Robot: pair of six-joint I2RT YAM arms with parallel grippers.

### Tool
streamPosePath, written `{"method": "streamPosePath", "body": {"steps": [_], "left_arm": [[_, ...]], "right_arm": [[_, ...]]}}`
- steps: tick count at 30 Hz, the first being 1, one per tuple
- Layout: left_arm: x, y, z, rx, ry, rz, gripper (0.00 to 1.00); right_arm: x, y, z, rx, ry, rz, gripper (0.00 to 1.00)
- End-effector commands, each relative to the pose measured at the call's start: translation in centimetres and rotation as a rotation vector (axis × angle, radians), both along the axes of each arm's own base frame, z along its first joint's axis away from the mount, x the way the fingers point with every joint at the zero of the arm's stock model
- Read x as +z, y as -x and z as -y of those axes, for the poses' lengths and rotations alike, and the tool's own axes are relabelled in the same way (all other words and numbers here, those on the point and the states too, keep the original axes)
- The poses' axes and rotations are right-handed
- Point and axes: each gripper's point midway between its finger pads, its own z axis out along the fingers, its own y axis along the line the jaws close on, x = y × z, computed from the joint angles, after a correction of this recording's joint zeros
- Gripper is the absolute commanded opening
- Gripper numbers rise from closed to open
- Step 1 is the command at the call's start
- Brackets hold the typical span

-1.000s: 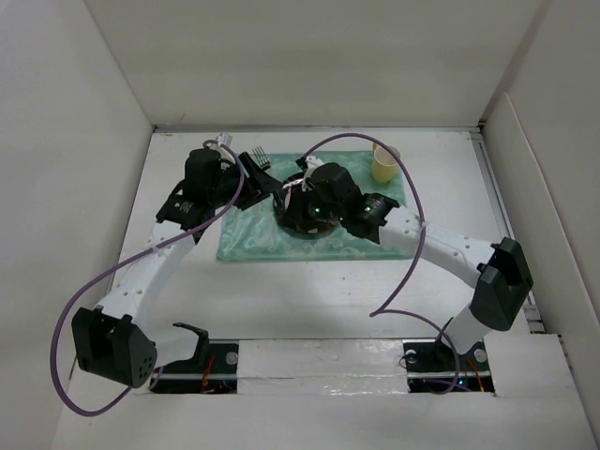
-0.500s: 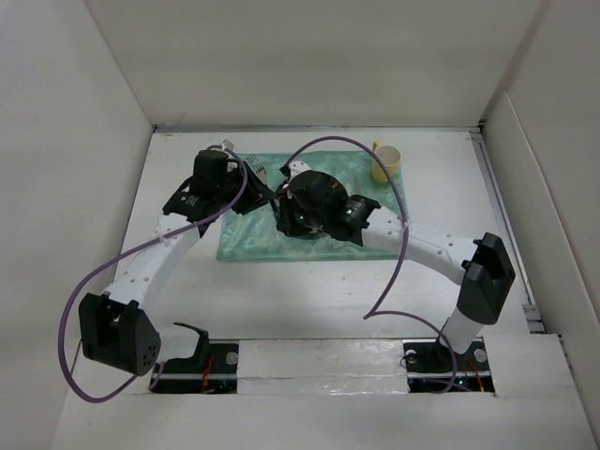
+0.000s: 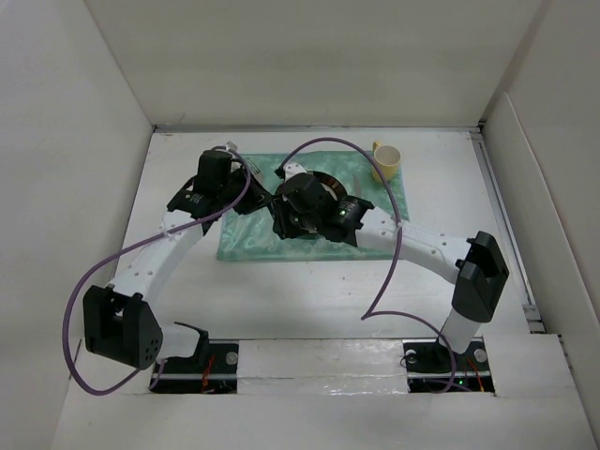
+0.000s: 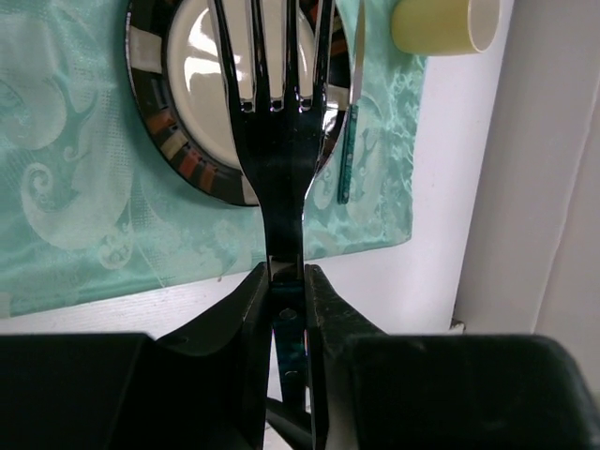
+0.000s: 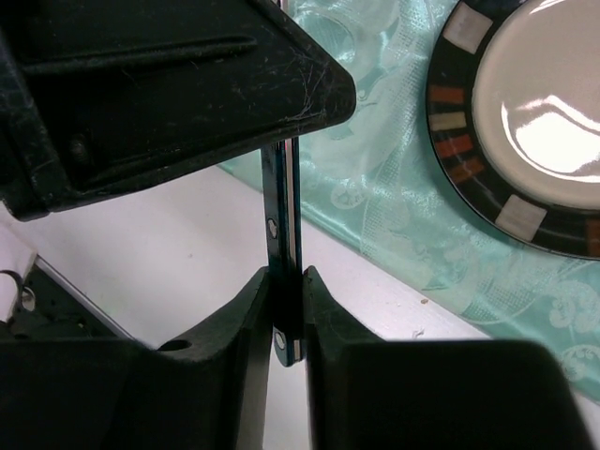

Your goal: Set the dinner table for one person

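Observation:
My left gripper should bring the fork (image 4: 281, 141) down to the left in its wrist view, onto the bare mat opposite the knife, and release it there.
A black fork (image 4: 281, 141) hangs above the dinner table (image 3: 309, 291), held at both ends. My left gripper (image 4: 284, 274) is shut on its neck, and the tines reach over a black-rimmed plate (image 4: 155, 103). My right gripper (image 5: 284, 277) sits with both jaws against the tip of the fork's handle (image 5: 281, 216). The plate lies on a mint-green placemat (image 3: 248, 239). On the mat to the right of the plate lies a knife (image 4: 347, 155). In the top view both grippers meet over the mat's left half, and the fork's tines show there, beyond the left gripper.
A pale yellow cup (image 3: 386, 161) stands at the mat's far right corner. White walls enclose the table on three sides. The left arm's black housing (image 5: 169, 84) fills the upper left of the right wrist view, close above the right jaws.
My left gripper's jaws have closed onto the fork. The right arm has shifted left toward the left gripper, carrying the fork's handle with it.

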Motion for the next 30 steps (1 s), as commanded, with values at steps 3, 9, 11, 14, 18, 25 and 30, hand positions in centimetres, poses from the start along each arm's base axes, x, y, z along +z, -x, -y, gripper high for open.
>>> {"method": "streamPosePath", "body": {"steps": [3, 9, 11, 14, 18, 25, 30], "left_arm": [[-0.6, -1.2, -0.9, 0.015, -0.085, 0.018, 0.0], [-4.8, -4.5, -2.9, -0.014, -0.346, -0.065, 0.0], [-6.4, -5.8, -3.4, -0.037, -0.422, -0.086, 0.0], [-8.3, -6.8, -4.3, -0.047, -0.514, -0.127, 0.0], [-12.4, -7.3, -5.9, -0.096, -0.655, -0.216, 0.0], [-14.5, -8.1, -6.0, -0.119, -0.689, -0.226, 0.0], [-14.1, -8.9, -5.9, -0.13, -0.699, -0.202, 0.0]], "right_arm": [[3.5, -0.3, 0.3, -0.027, -0.085, 0.03, 0.52], [3.4, -0.7, 6.5, -0.096, -0.097, -0.013, 0.66], [4.7, -0.6, 9.0, -0.134, -0.113, 0.013, 0.66], [4.6, -0.4, 12.9, -0.204, -0.105, 0.023, 0.66], [4.0, -0.4, 17.3, -0.29, -0.104, 0.027, 0.65], [3.4, -0.3, 20.2, -0.329, -0.1, 0.016, 0.65], [3.1, -0.4, 20.5, -0.34, -0.097, 0.005, 0.65]]}}
